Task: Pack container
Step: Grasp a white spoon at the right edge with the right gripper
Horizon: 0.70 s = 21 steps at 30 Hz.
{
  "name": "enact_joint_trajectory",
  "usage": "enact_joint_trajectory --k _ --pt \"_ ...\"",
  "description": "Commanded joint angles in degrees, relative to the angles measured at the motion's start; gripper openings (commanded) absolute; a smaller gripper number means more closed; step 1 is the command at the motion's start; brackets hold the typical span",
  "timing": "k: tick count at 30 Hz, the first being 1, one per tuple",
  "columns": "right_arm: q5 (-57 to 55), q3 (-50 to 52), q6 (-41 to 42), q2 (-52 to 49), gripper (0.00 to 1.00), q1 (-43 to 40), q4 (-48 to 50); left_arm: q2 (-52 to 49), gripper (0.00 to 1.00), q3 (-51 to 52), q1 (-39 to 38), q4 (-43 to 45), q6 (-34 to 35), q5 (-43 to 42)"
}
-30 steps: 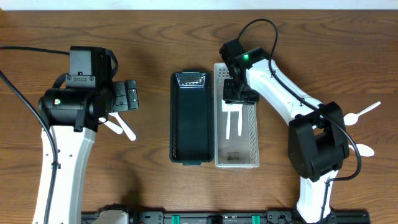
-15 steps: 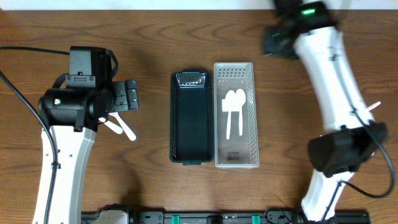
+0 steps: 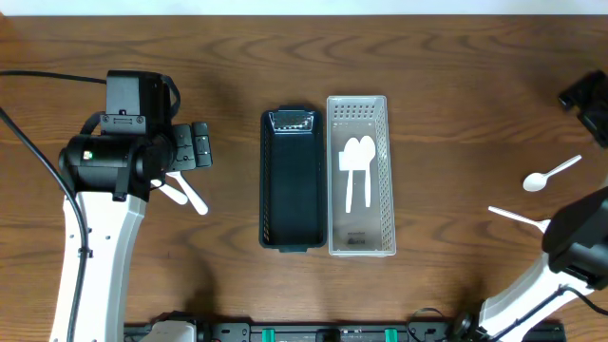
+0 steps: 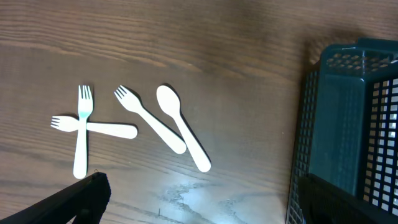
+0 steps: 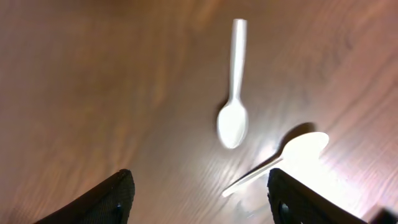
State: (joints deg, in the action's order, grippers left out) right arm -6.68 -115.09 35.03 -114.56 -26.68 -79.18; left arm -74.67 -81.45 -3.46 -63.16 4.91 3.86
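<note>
The farther white spoon's handle (image 3: 562, 166) (image 5: 237, 65) lies below and back, so my right gripper needs to bring its fingers back and down onto it, clear of the other spoon.
A clear perforated container (image 3: 382, 133) stands mid-table with two white spoons (image 3: 356, 163) lying in it. A dark mesh basket (image 3: 290, 180) stands at its left and also shows in the left wrist view (image 4: 348, 118). My right gripper (image 3: 589, 103) is at the far right edge, open and empty (image 5: 199, 199), above two white spoons (image 5: 233, 121) (image 5: 283, 157). My left gripper (image 3: 199, 147) is open and empty (image 4: 199, 205), above two crossed forks (image 4: 81, 127), a third fork (image 4: 149, 119) and a spoon (image 4: 181, 127).
In the overhead view, a white spoon (image 3: 549, 174) and another white utensil (image 3: 518, 218) lie on the wood at the right. White utensils (image 3: 185, 195) lie partly under the left arm.
My right arm has swung from over the clear container up and out to the far right edge, leaving two spoons in the container. The left arm has not moved.
</note>
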Motion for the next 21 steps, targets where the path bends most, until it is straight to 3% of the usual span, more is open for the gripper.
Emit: enact_joint_trajectory --k 1,11,21 --pt "1.3 6.3 1.3 0.1 0.73 -4.1 2.7 -0.3 0.98 -0.4 0.3 -0.2 0.3 0.7" --pt "4.7 27.6 -3.2 0.1 0.73 -10.4 21.3 -0.6 0.98 -0.4 0.3 -0.2 0.3 0.7" --pt "6.1 34.9 -5.6 0.1 0.71 -10.5 31.7 -0.6 0.98 -0.4 0.3 -0.2 0.3 0.7"
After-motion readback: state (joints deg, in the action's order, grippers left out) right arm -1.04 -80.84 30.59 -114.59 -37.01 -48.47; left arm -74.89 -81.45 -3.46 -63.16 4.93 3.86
